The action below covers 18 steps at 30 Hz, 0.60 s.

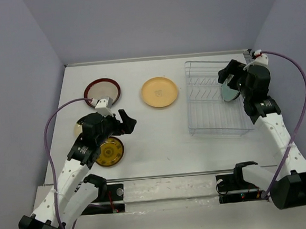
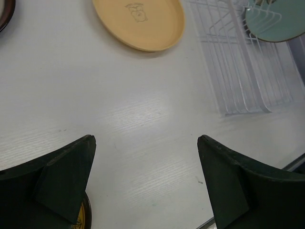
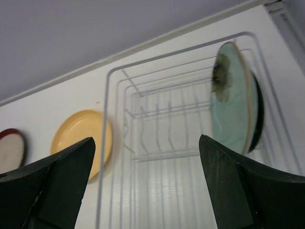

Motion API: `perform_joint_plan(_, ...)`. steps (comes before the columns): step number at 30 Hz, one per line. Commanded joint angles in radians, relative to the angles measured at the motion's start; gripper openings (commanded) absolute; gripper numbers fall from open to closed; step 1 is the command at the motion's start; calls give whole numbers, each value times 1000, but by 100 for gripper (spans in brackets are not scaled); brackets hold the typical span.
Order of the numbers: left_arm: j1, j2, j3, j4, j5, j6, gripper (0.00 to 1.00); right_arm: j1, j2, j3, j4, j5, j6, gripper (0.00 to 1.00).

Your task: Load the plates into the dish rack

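Next I will lower my left gripper outward, to its left in the top view, toward the unracked red-rimmed plate and onto the plate's rim facing the side (image 1: pixel 85 93).
The white wire dish rack (image 1: pixel 209 115) stands at the right. The pale teal plate (image 1: pixel 229 91) stands upright in its right end; the right wrist view shows its dark flower (image 3: pixel 231 105), and a dark rim (image 3: pixel 256 112) just behind it, which I cannot identify. My right gripper (image 1: pixel 224 77) is open and empty above the rack (image 3: pixel 157 152), left of the teal plate. My left gripper (image 1: pixel 129 121) is open and empty over bare table (image 2: pixel 145 140). The small amber-yellow plate (image 1: pixel 109 151) lies by its left finger. The peach-orange plate (image 1: pixel 159 91) and the beige red-rimmed plate (image 1: pixel 102 92) lie flat farther back.
A pale rounded edge (image 1: pixel 78 129) shows left of the left arm, mostly hidden. Purple cables loop from both wrists. Grey walls close in the table at the back and both sides. A metal rail (image 1: pixel 168 176) runs along the near edge.
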Motion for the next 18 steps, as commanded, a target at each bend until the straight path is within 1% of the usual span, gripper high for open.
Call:
perform_joint_plan(1,106,86,61,81,-24,-76,99,47,-69,-189,197,-384,171,95)
perform_joint_plan(2,163,111,68,98,-19,-86,99,64,-98,-218,255,-442,194,95)
perform_joint_plan(4,212,189,101,110,-21,-109,99,107,-131,-267,293,-476,212,94)
perform_joint_plan(5,234,212,107,121,-25,-116,99,166,-148,-313,313,-493,217,94)
perform_joint_plan(7,286,279,131,141,-42,-141,99,237,-198,-350,350,-496,228,94)
perform_joint_plan(8,300,302,136,174,-59,-153,99,304,-223,-383,375,-497,237,94)
perform_joint_plan(9,330,354,145,188,-55,-188,99,332,-232,-399,388,-499,240,94)
perform_joint_plan(11,357,411,164,218,-54,-214,99,381,-241,-428,422,-501,247,94)
perform_joint_plan(12,367,442,179,228,-86,-221,99,415,-240,-454,448,-507,252,93)
perform_joint_plan(13,390,503,211,228,-103,-224,99,426,-237,-460,451,-511,251,93)
perform_joint_plan(15,416,555,237,236,-148,-228,99,435,-240,-473,451,-543,249,93)
perform_joint_plan(18,489,672,288,241,-208,-224,99,455,-310,-505,450,-573,246,93)
